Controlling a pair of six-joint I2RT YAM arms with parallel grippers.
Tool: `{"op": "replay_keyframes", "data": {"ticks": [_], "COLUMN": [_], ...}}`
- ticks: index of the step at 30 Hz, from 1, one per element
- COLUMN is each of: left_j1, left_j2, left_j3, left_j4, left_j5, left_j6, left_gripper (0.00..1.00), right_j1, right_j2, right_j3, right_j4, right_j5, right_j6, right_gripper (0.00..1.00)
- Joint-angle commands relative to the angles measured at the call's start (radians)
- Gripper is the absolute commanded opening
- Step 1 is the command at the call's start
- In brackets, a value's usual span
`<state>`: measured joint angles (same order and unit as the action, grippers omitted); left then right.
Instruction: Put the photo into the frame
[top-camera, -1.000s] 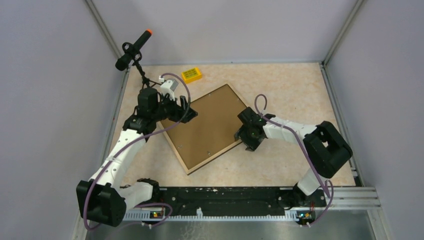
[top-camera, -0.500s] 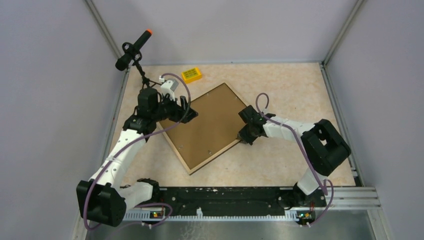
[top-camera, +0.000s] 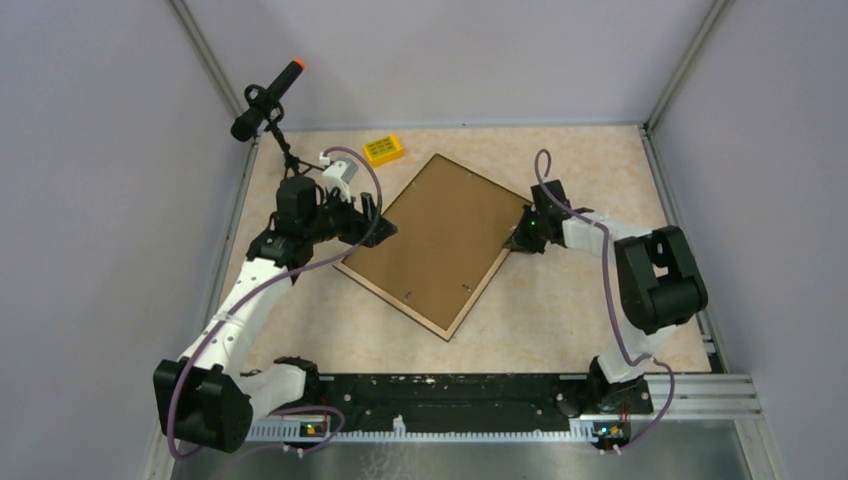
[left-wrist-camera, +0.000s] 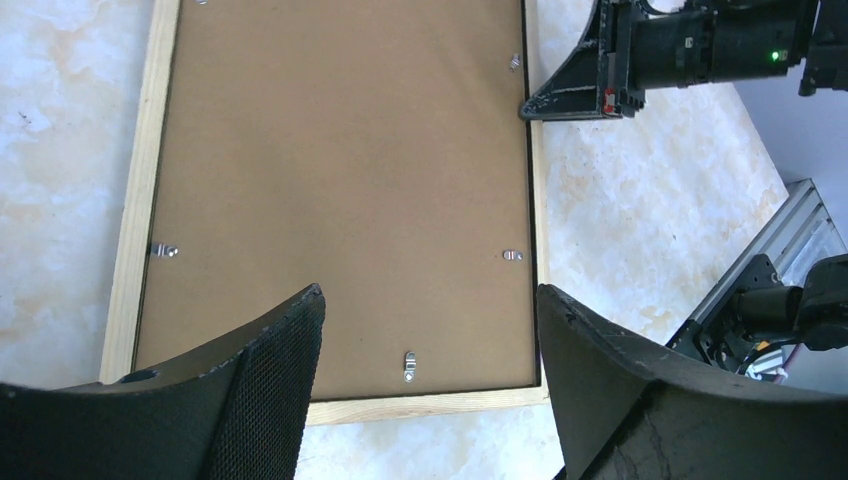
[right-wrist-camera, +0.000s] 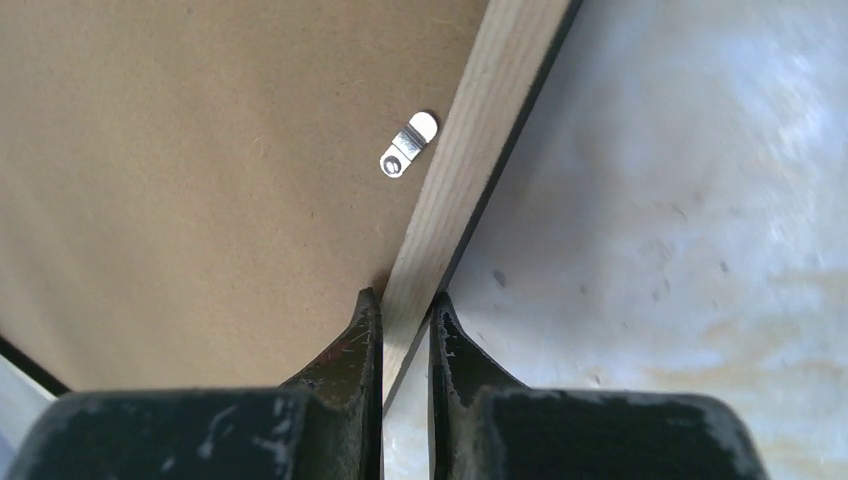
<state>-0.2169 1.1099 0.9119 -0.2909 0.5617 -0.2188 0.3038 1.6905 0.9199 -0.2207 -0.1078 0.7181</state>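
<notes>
My right gripper is holding the frame's rim and next needs to swing it outward to straighten the slanted frame and let go of it, because the tabletop outward of the gripper is clear.
The frame lies face down on the table, its light wood rim around a brown hardboard backing held by small metal clips. My right gripper is shut on the frame's right rim, one finger on the backing side and one on the outer side. My left gripper hovers open above the frame's left corner, its fingers wide apart with nothing between them. The photo is not visible in any view.
A small yellow box lies at the back, just beyond the frame. A black tool with an orange tip stands on a mount at the back left. Walls close in three sides; a metal rail runs along the near edge.
My right gripper has shut on the frame's rim and moved away and to the right, swinging the frame counter-clockwise as seen from above. The left arm has not moved.
</notes>
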Motion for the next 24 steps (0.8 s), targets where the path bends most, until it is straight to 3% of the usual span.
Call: {"op": "replay_keyframes", "data": {"ticks": [1,11,14,17,19,22,24], "left_j1": [0.001,-0.001,-0.013,-0.041,-0.042,-0.042,-0.045], "left_j2": [0.015,0.126,0.157,0.157,0.161,0.187,0.216], "left_j3": [-0.011,-0.02,-0.04,-0.125,-0.202,-0.286,-0.332], "left_j4": [0.044,0.038,0.077,0.213,0.341,0.507,0.599], "left_j5": [0.012,-0.057,-0.097,-0.222,-0.362,-0.502,-0.546], "left_j6": [-0.006,-0.04,-0.151,-0.315,-0.41,-0.481,-0.489], "left_gripper": [0.82,0.82,0.81,0.81,0.81,0.81,0.82], "right_j1": [0.009,-0.01,-0.024,-0.025,-0.024,-0.025,-0.025], "right_j2": [0.107,0.19,0.189,0.205,0.235,0.262,0.26], "right_j3": [0.084,0.182,0.196,0.221,0.267,0.357,0.395], "right_j4": [0.0,-0.053,-0.006,0.022,0.002,-0.057,-0.09], "right_j5": [-0.061,0.002,-0.021,-0.026,-0.032,0.017,0.062], "right_j6": [-0.386,-0.59,-0.651,-0.712,-0.713,-0.682,-0.639], "right_gripper": [0.0,0.0,0.0,0.0,0.14,0.52,0.6]}}
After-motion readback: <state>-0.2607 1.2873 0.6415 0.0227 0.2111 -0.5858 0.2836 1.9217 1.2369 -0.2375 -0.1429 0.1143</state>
